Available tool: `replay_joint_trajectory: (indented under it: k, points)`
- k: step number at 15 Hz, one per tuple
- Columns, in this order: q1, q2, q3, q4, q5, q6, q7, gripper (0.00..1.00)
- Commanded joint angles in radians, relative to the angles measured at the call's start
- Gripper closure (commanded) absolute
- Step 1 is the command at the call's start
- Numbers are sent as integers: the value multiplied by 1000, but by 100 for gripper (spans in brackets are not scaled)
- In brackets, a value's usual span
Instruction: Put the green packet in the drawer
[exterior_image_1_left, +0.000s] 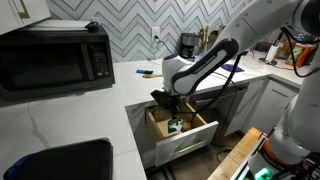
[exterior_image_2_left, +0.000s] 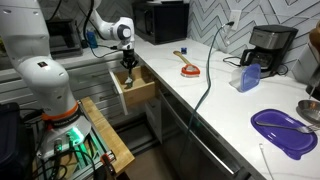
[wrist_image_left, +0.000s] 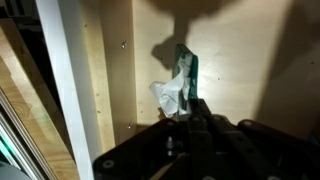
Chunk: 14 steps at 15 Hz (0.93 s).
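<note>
My gripper lowers toward the drawer's wooden bottom next and releases the green packet's edge, since it still hangs over its shadow in the open drawer.
The drawer stands pulled out below the white counter, with a light wooden inside; it also shows in the exterior view from the side. My gripper reaches down into it. In the wrist view the gripper is shut on the lower edge of the green packet, which is green with crumpled white parts. The packet hangs just over the wooden drawer floor and casts a shadow on it. A bit of green shows in the drawer in an exterior view.
A microwave and a black object are on the counter, with a coffee maker at the wall. A red object, a blue container and a purple plate lie on the counter. A teal-green cable hangs over its edge.
</note>
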Motion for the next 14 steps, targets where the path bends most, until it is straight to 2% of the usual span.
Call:
replay_joint_trajectory:
  k: [1,6,12,13,14]
  points:
    - [43,79,-38,-11,-95,110,109,100]
    - [99,164,-128,13,-269,162,263,100]
    - [169,214,-217,76,-490,134,452,100]
    - [175,219,-222,84,-515,131,474,93]
    - [175,216,-220,88,-529,133,481,72]
